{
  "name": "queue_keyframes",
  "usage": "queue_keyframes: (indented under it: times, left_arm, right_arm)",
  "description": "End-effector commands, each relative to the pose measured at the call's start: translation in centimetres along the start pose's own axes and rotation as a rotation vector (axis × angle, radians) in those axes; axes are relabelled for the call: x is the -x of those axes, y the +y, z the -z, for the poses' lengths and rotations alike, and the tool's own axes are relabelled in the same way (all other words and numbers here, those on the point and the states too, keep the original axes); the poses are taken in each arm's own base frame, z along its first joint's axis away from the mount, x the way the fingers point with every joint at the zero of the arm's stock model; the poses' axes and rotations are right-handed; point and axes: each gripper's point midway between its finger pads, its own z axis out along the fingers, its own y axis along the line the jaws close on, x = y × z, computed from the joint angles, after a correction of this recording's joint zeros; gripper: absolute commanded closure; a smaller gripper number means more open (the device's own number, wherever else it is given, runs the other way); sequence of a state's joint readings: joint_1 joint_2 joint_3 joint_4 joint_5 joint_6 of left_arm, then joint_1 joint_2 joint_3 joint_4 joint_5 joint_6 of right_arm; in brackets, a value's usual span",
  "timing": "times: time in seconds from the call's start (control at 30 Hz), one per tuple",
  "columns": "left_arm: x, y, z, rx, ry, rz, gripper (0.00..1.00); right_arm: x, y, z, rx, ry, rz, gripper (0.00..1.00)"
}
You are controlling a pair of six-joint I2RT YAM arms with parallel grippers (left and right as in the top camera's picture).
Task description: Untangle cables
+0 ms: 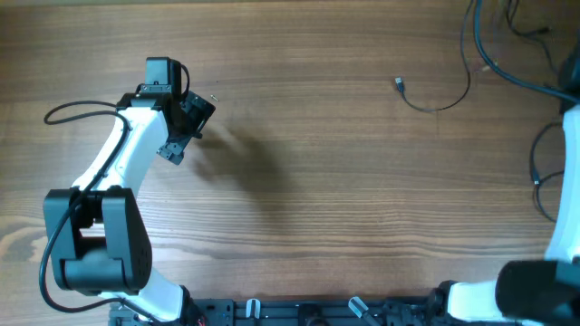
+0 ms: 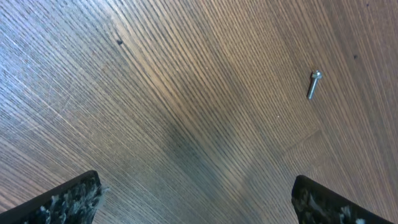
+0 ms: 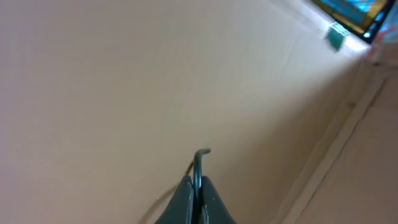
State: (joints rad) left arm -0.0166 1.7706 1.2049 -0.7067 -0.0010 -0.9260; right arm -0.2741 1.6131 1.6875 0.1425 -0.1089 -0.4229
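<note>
The right gripper tips down next and lowers toward the far tabletop by the other cables to release the thin black cable, since the gripper is raised high.
Thin black cables lie at the table's far right. One cable (image 1: pixel 444 101) ends in a small plug tip toward the middle, and others (image 1: pixel 541 172) loop along the right edge. My right gripper (image 3: pixel 198 185) is shut on a thin black cable (image 3: pixel 200 163), whose bent end sticks out past the fingertips. It is raised and faces a beige surface; in the overhead view it is out of sight. My left gripper (image 1: pixel 186 125) is open and empty over bare wood at the far left, well away from the cables. It also shows in the left wrist view (image 2: pixel 196 194).
A small metal screw (image 2: pixel 314 84) lies on the wooden table (image 1: pixel 299 181) ahead of the left gripper. The right arm's white link (image 1: pixel 566 190) stands at the right edge. A black rail (image 1: pixel 317 312) runs along the front edge.
</note>
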Motion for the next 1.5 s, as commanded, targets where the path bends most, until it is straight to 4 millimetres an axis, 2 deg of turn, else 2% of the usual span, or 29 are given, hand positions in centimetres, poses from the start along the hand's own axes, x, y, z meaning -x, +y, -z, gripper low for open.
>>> queue_keyframes:
  times: [0.0, 0.07, 0.1, 0.2, 0.27, 0.3, 0.37, 0.43, 0.57, 0.63, 0.67, 0.7, 0.73, 0.77, 0.8, 0.87, 0.9, 0.93, 1.0, 1.03, 1.13, 1.23, 1.27, 1.3, 1.37, 1.4, 1.43, 1.47]
  left_arm:
    - [0.0, 0.0, 0.1, -0.003, 0.002, 0.003, 0.00]
    - [0.0, 0.0, 0.1, -0.003, 0.002, 0.003, 0.00]
    - [0.0, 0.0, 0.1, -0.003, 0.003, 0.003, 0.00]
    - [0.0, 0.0, 0.1, -0.003, 0.002, 0.003, 0.00]
    - [0.0, 0.0, 0.1, -0.003, 0.003, 0.003, 0.00]
    - [0.0, 0.0, 0.1, -0.003, 0.003, 0.003, 0.00]
    - [0.0, 0.0, 0.1, -0.003, 0.002, 0.003, 0.00]
    - [0.0, 0.0, 0.1, -0.003, 0.003, 0.003, 0.00]
    - [0.0, 0.0, 0.1, -0.003, 0.003, 0.003, 0.00]
    - [0.0, 0.0, 0.1, -0.003, 0.003, 0.003, 0.00]
    - [0.0, 0.0, 0.1, -0.003, 0.003, 0.003, 0.00]
    - [0.0, 0.0, 0.1, -0.003, 0.003, 0.003, 0.00]
    - [0.0, 0.0, 0.1, -0.003, 0.003, 0.003, 0.00]
    - [0.0, 0.0, 0.1, -0.003, 0.002, 0.003, 0.00]
    - [0.0, 0.0, 0.1, -0.003, 0.002, 0.003, 0.00]
    - [0.0, 0.0, 0.1, -0.003, 0.003, 0.003, 0.00]
    - [0.0, 0.0, 0.1, -0.003, 0.002, 0.003, 0.00]
    - [0.0, 0.0, 0.1, -0.003, 0.003, 0.003, 0.00]
    - [0.0, 0.0, 0.1, -0.003, 0.002, 0.003, 0.00]
    - [0.0, 0.0, 0.1, -0.003, 0.002, 0.003, 0.00]
    - [0.0, 0.0, 0.1, -0.003, 0.002, 0.003, 0.00]
    - [0.0, 0.0, 0.1, -0.003, 0.002, 0.003, 0.00]
    - [0.0, 0.0, 0.1, -0.003, 0.003, 0.003, 0.00]
    - [0.0, 0.0, 0.1, -0.003, 0.002, 0.003, 0.00]
    - [0.0, 0.0, 0.1, -0.003, 0.002, 0.003, 0.00]
    - [0.0, 0.0, 0.1, -0.003, 0.003, 0.003, 0.00]
    - [0.0, 0.0, 0.1, -0.003, 0.003, 0.003, 0.00]
    - [0.0, 0.0, 0.1, -0.003, 0.002, 0.003, 0.00]
  right_arm:
    - [4.4, -1.6, -0.6, -0.117, -0.238, 0.237, 0.96]
    - [7.6, -2.9, 0.6, -0.198, -0.355, 0.305, 0.96]
    - [8.5, -3.3, 0.8, -0.227, -0.364, 0.394, 0.96]
    - [9.8, -3.8, 1.1, -0.255, -0.375, 0.485, 0.96]
    - [10.2, -3.9, 1.3, -0.285, -0.369, 0.620, 0.96]
    - [10.7, -4.3, 1.5, -0.332, -0.362, 0.727, 0.96]
    - [12.0, -5.9, 2.3, -0.404, -0.362, 0.745, 0.96]
    - [13.5, -10.0, 3.9, -0.538, -0.324, 0.705, 0.96]
    - [13.2, -17.2, 7.7, -0.654, -0.293, 0.638, 0.96]
    - [12.3, -19.0, 8.4, -0.624, -0.283, 0.541, 0.96]
    - [10.2, -18.4, 7.2, -0.520, -0.225, 0.512, 0.96]
    - [7.7, -16.9, 5.8, -0.414, -0.155, 0.469, 0.96]
    - [5.3, -15.2, 4.3, -0.325, -0.107, 0.352, 0.96]
    - [3.9, -13.9, 3.4, -0.273, -0.089, 0.262, 0.96]
    - [1.4, -10.8, 1.4, -0.169, -0.055, 0.139, 0.96]
    - [-4.3, -3.7, -2.5, 0.009, 0.062, 0.063, 0.96]
    - [-6.6, -0.9, -3.6, 0.071, 0.113, 0.040, 0.96]
    - [-9.6, 2.8, -4.5, 0.150, 0.187, 0.015, 0.96]
    - [-13.8, 6.9, -5.2, 0.237, 0.293, -0.011, 0.96]
    - [-17.7, 9.3, -5.2, 0.285, 0.394, -0.031, 0.96]
    - [-28.4, 13.3, -3.2, 0.354, 0.688, -0.118, 0.96]
    - [-35.7, 16.8, -0.6, 0.429, 0.880, -0.138, 0.96]
    - [-37.2, 17.5, -0.1, 0.426, 0.920, -0.175, 0.96]
    - [-37.9, 17.9, 0.2, 0.425, 0.942, -0.196, 0.95]
    - [-38.1, 19.6, 1.4, 0.495, 0.977, -0.223, 0.76]
    - [-38.3, 20.1, 2.3, 0.515, 1.011, -0.227, 0.56]
    - [-38.6, 20.5, 3.2, 0.531, 1.048, -0.227, 0.00]
    - [-38.8, 20.6, 4.0, 0.525, 1.093, -0.262, 0.00]
